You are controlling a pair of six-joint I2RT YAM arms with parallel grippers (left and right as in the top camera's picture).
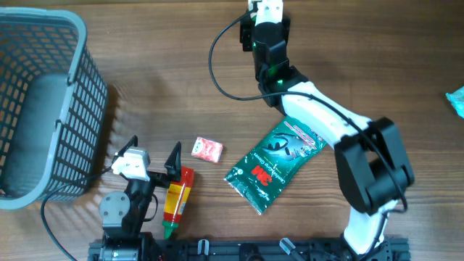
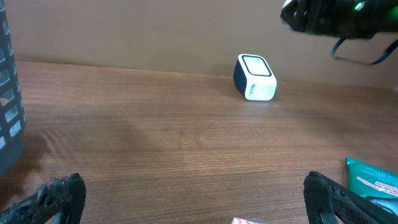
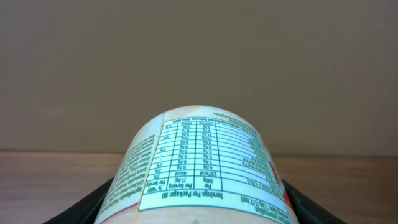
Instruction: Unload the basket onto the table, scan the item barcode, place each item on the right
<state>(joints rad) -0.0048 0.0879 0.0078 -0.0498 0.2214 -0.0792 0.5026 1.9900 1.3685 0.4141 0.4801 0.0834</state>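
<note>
The tabletop beside the teal thing is bare, so my right gripper should next swing to the right in the overhead view and down, and release the item there.
The item (image 3: 202, 165) is a rounded container with a green nutrition table facing the right wrist camera. No barcode shows on that side. My right gripper (image 3: 199, 208) is shut on it, a dark finger (image 3: 93, 205) on either flank. Overhead, that gripper (image 1: 265, 16) reaches to the table's far edge with something white in it. A white and dark blue scanner box (image 2: 255, 77) stands at the far side in the left wrist view, just left of the right arm (image 2: 336, 15). My left gripper (image 1: 154, 149) waits open near the front edge, holding nothing.
A grey basket (image 1: 43, 109) fills the left side. A red and yellow bottle (image 1: 177, 197) lies beside the left arm. A small pink packet (image 1: 206, 150) and a green pouch (image 1: 275, 163) lie mid-table. Something teal (image 1: 457, 101) pokes in at the right edge.
</note>
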